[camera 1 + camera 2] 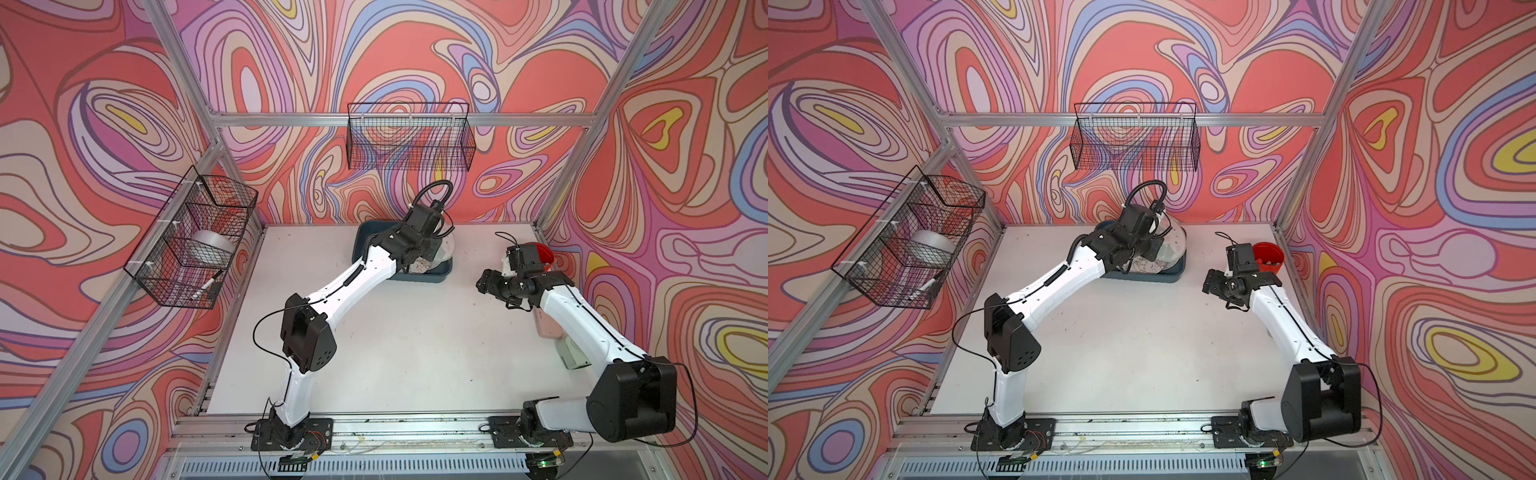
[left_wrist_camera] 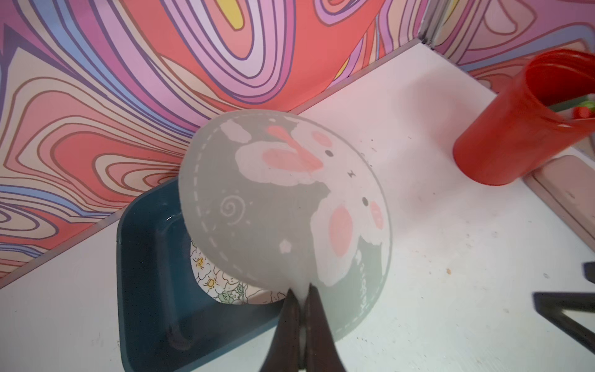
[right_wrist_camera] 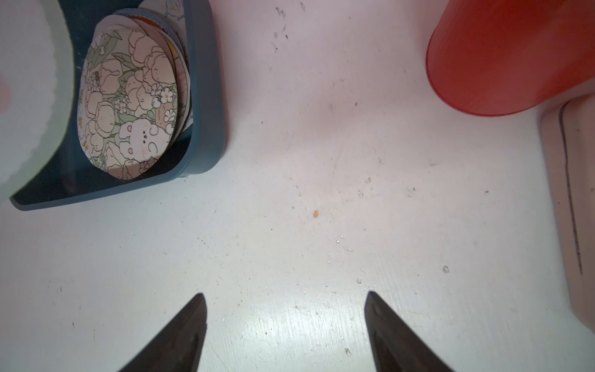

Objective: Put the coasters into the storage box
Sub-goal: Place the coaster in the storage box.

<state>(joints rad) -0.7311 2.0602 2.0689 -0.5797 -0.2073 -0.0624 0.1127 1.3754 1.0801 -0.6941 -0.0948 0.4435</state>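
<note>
Next, my left gripper comes down toward the storage box's middle and releases the pale grey coaster onto the floral stack (image 1: 420,266) (image 2: 218,277), since that stack lies below the gripper.
My left gripper (image 2: 301,293) is shut on the edge of a pale grey coaster (image 2: 283,199) printed with white rabbits. It holds the coaster tilted above the right end of the dark teal storage box (image 2: 145,257). In both top views the coaster (image 1: 445,248) (image 1: 1173,245) stands over the box (image 1: 432,276) (image 1: 1169,276) at the back of the table. Several coasters lie stacked inside, a floral bear one (image 3: 128,96) on top. My right gripper (image 3: 286,296) (image 1: 484,283) is open over bare table, to the right of the box (image 3: 206,96), with nothing between its fingers.
A red cup (image 1: 545,253) (image 3: 502,58) stands at the back right, just beyond my right wrist. A flat pink case (image 1: 548,328) lies along the right edge under the right arm. Black wire baskets hang on the back wall (image 1: 409,137) and the left wall (image 1: 195,241).
</note>
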